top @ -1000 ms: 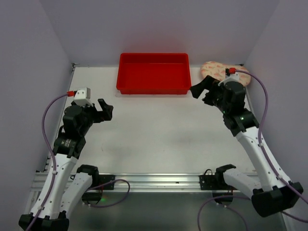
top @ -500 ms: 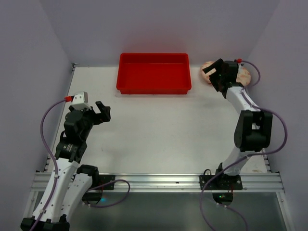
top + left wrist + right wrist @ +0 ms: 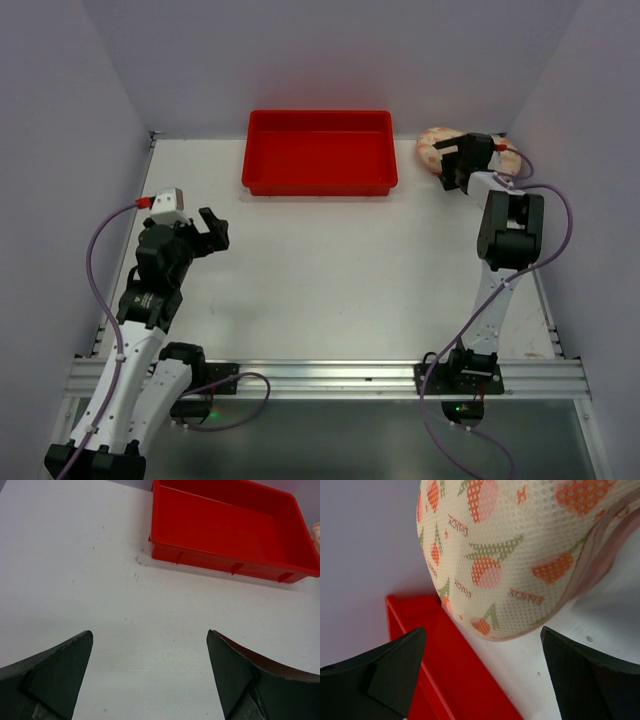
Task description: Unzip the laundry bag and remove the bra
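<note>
I will lower my right gripper onto the laundry bag's near edge (image 3: pixel 437 169) (image 3: pixel 530 609), toward the right in the wrist view, and close, because that edge is still beyond my open fingertips.
The laundry bag (image 3: pixel 434 147) lies in the back right corner, cream mesh with orange fruit prints; its pink edge trim (image 3: pixel 600 555) shows in the right wrist view. My right gripper (image 3: pixel 452 162) is stretched out to it and hovers over its left lobe, open. In the right wrist view the bag (image 3: pixel 510 555) fills the upper frame just beyond my open right gripper (image 3: pixel 482 630), with nothing between the fingers. The bra is hidden. My left gripper (image 3: pixel 214 231) hangs open over the left of the table, far from the bag; in its wrist view the left gripper (image 3: pixel 150 632) holds nothing.
A red rectangular tray (image 3: pixel 318 185) stands at the back centre, just left of the bag; its wall (image 3: pixel 445 670) runs to the left of my right gripper. It also appears ahead of the left gripper as the red tray (image 3: pixel 225 562). Purple walls enclose the table.
My right arm has stretched out toward the back right corner, bringing its open gripper from beside the tray onto the bag. The left arm has barely shifted.
</note>
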